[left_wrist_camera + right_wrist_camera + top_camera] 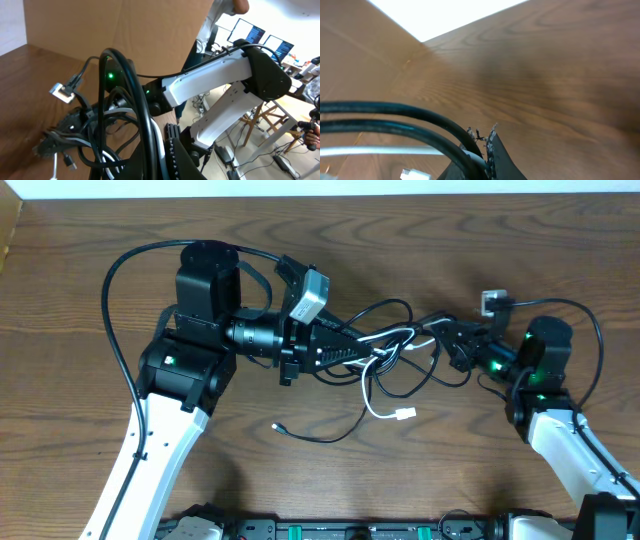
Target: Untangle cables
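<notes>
I will pull my right gripper to the right in the overhead view next, away from the bunched cable loops, and let go of the cables, because the loops crowd between both grippers.
A tangle of black cables and one white cable hangs above mid-table between my two grippers. My left gripper is shut on the tangle's left side; in the left wrist view thick black and white strands run through its jaws. My right gripper is shut on the tangle's right side; in the right wrist view two black strands and the white one pass into its jaws. The white plug dangles from the tangle. A thin black cable end trails to the front left.
The wooden table runs to a white edge at the back. The left arm's thick black wire arcs at the left. The right arm's wrist camera sits behind the tangle. The right arm crosses the left wrist view.
</notes>
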### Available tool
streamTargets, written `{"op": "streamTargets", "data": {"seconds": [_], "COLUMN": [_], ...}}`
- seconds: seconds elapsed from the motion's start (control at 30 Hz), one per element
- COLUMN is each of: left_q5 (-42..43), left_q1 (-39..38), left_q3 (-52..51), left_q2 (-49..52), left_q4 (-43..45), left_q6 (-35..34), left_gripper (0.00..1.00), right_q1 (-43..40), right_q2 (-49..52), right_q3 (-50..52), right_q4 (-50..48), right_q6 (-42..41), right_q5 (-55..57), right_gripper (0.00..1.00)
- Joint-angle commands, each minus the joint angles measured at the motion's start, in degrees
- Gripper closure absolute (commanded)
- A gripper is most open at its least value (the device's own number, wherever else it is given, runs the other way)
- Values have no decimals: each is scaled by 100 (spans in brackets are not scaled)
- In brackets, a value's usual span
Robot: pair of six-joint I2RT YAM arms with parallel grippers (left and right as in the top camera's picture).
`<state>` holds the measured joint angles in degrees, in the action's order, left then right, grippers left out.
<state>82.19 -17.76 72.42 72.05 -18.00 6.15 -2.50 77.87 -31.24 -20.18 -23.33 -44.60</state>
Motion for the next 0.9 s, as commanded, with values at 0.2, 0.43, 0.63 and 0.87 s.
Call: {"op": "streamTargets", "data": {"seconds": [0.2, 0.43, 0.63, 0.87], "left_q5": [713, 713, 715, 713], "left_q1": [560, 1486, 2103, 2173], "left_q3": [92, 92, 92, 92], "left_q2": [-175, -175, -175, -175], "left_q4": [55, 55, 52, 33], "left_q6": [-55, -612, -951, -990], "left_gripper": [92, 92, 92, 92], "right_q1": [-1034, -1434, -1543, -1541], "right_q2": [111, 111, 111, 111], "right_q3": [28, 28, 28, 28], "right_q4": [1156, 1534, 1637, 1637], "right_q6": [-278, -278, -358, -409], "right_q5": [1622, 1622, 1617, 1617], "right_gripper": [99, 99, 99, 96]}}
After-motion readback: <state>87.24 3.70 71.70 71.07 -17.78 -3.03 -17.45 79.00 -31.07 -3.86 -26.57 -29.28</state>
